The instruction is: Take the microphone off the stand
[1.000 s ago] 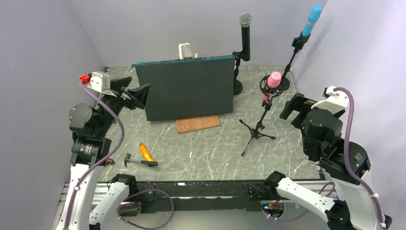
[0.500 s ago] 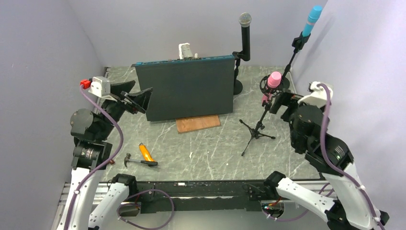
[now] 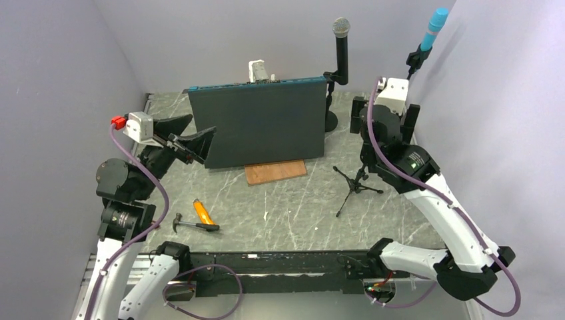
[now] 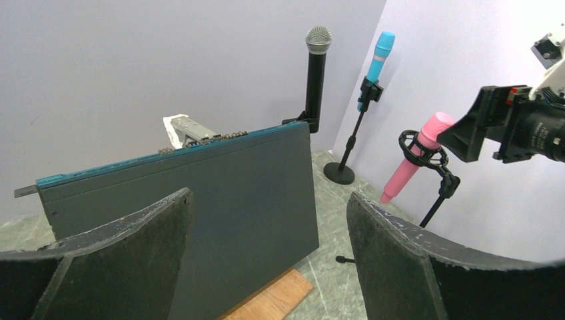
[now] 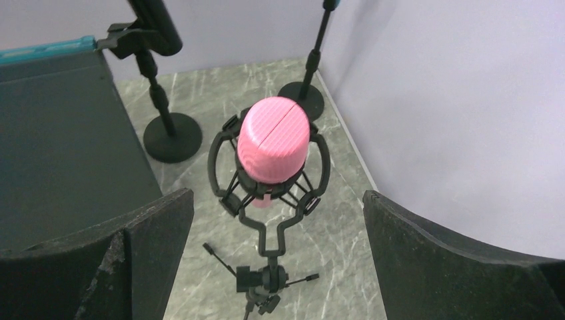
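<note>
My right gripper needs to move away from my base next, so that the pink microphone's head [image 5: 274, 140] comes between its fingers, and then close.
A pink microphone [image 5: 273, 140] sits upright in a black shock-mount ring [image 5: 220, 147] on a small tripod stand [image 5: 266, 280]. It also shows in the left wrist view [image 4: 420, 153]. In the top view my right arm hides it; only the tripod [image 3: 356, 187] shows. My right gripper [image 5: 276, 247] is open, above the microphone, with one finger on each side and clear of it. My left gripper [image 3: 193, 133] is open and empty, held in the air at the left in front of the dark board.
A dark upright board [image 3: 260, 123] stands mid-table with a wooden block [image 3: 274, 172] at its foot. A black microphone [image 3: 341, 47] and a blue microphone [image 3: 433, 30] stand on their own stands at the back. A hammer [image 3: 193, 225] and an orange tool [image 3: 203, 212] lie front left.
My right arm has swung left from the right wall to above the pink microphone, now hiding it in the top view. My left gripper has moved slightly.
</note>
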Available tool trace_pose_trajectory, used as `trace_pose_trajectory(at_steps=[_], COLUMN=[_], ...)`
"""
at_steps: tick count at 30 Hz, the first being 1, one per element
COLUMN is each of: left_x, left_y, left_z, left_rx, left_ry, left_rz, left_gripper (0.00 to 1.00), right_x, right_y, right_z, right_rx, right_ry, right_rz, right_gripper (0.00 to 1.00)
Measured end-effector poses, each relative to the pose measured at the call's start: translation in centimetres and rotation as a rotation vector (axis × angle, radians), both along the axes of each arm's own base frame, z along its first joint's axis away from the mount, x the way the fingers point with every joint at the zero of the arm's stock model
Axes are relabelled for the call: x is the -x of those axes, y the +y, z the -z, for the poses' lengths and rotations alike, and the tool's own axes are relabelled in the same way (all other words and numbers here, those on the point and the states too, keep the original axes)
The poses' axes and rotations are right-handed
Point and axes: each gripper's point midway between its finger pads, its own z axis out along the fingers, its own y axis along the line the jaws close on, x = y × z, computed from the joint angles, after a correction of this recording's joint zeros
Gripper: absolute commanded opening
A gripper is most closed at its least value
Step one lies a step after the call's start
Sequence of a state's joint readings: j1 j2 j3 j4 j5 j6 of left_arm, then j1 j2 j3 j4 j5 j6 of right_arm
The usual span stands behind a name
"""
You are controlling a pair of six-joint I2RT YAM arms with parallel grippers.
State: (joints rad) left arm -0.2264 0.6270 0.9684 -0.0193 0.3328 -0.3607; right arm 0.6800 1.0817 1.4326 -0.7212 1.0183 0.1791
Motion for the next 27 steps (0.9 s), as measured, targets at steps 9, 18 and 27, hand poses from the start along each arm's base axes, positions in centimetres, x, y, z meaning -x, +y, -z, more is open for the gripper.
trace_pose_trajectory(at_steps=[9, 18, 27], left_x=[0.4, 0.6, 0.5], left_y=[-0.2, -0.2, -0.1], left_z=[-0.2, -0.3, -0.3], left_rx=[0.001, 0.007, 0.009], left_ry=[-0.008, -0.012, -0.012], left_rz=[0.005, 0.0, -0.006], left_gripper=[0.89, 0.89, 0.9], right_x=[-1.7, -3.5, -5.4], right_y=[-3.7, -3.1, -1.7], right_z=[-0.3, 0.3, 2.0], right_rx=[-0.028, -0.07, -0.069], right_ry=[-0.007, 0.0, 0.037], right_rz=[0.111, 0.055, 0.003], right_gripper=[0.93, 0.88, 0.72])
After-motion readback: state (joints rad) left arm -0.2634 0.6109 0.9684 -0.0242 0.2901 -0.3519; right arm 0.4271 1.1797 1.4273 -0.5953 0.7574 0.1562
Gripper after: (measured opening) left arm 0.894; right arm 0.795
